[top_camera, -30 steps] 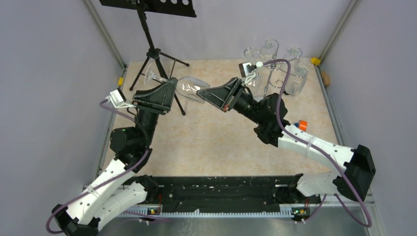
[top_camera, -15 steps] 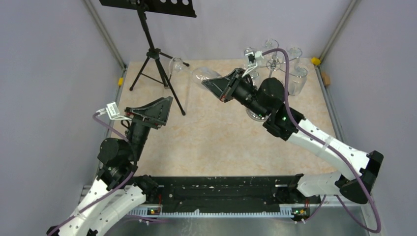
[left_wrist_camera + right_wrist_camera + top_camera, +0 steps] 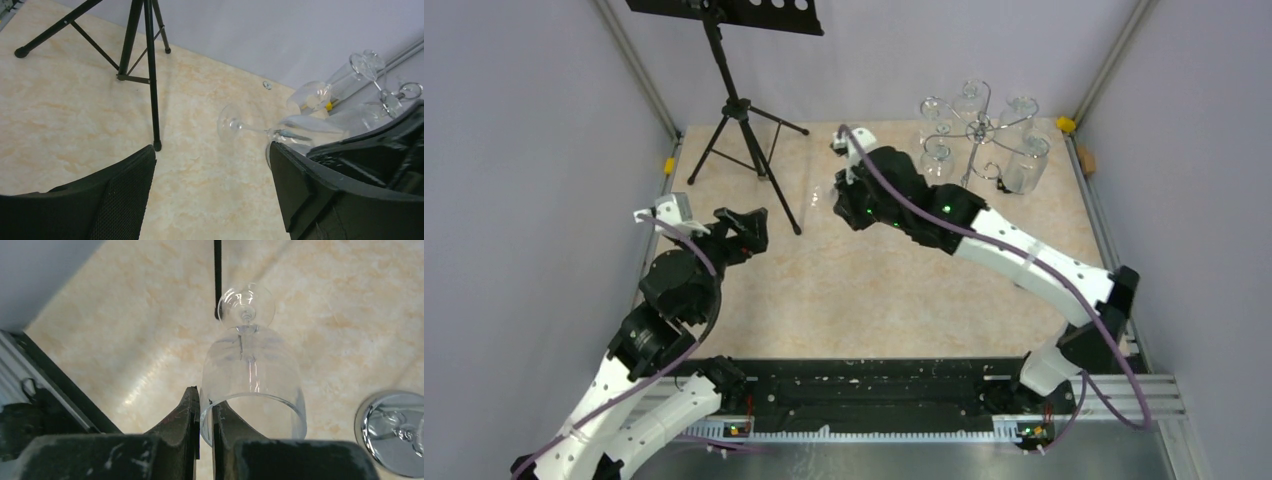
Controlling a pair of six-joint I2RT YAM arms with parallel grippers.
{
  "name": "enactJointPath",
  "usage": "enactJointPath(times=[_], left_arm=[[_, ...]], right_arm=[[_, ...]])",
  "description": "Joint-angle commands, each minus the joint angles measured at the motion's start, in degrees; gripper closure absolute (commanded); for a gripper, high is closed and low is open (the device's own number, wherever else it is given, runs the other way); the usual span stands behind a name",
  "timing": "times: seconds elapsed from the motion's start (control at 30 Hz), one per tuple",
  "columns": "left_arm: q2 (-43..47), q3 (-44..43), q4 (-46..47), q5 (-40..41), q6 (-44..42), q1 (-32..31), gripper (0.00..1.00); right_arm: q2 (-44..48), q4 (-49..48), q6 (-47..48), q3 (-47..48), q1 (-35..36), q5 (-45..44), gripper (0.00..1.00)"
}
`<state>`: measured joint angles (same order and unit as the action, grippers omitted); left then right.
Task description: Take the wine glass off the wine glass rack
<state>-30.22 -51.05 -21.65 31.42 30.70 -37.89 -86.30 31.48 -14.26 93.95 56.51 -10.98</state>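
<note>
I will next tip my right gripper so it points down, because the glass's foot faces sideways. Then I will lower the glass's foot onto the bare tabletop (image 3: pixel 832 238) beside the tripod leg and let go.
My right gripper (image 3: pixel 205 415) is shut on the rim of a clear wine glass (image 3: pixel 250 372), one finger inside the bowl and one outside. The glass points away from the wrist, foot outward, well above the table. In the left wrist view the glass (image 3: pixel 231 123) shows foot and stem, its bowl partly behind my right finger. The chrome wine glass rack (image 3: pixel 977 128) stands at the back right with several glasses hanging on it; its disc base (image 3: pixel 395 432) is beside the held glass. My left gripper (image 3: pixel 744 225) is open and empty (image 3: pixel 212 190), left of the glass.
A black tripod music stand (image 3: pixel 742 110) stands at the back left; one leg (image 3: pixel 152 100) ends close to my left gripper. Grey walls close the table on three sides. A black rail (image 3: pixel 874 385) runs along the near edge.
My right arm has lowered and tipped down, carrying the glass closer to the table but still well above it. My left arm has let go and drawn back toward the left.
</note>
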Motion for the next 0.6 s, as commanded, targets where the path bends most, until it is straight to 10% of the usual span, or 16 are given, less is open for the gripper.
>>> enactJointPath(times=[0.0, 0.57], left_arm=[[-5.18, -4.93, -5.37, -1.38, -2.47, -0.13, 0.13], [-4.62, -3.45, -7.24, -1.62, -3.32, 2.08, 0.13]], right_arm=[[-7.61, 13.06, 5.00, 8.38, 1.01, -3.97, 1.00], [-30.88, 28.73, 6.02, 30.13, -3.85, -1.64, 1.00]])
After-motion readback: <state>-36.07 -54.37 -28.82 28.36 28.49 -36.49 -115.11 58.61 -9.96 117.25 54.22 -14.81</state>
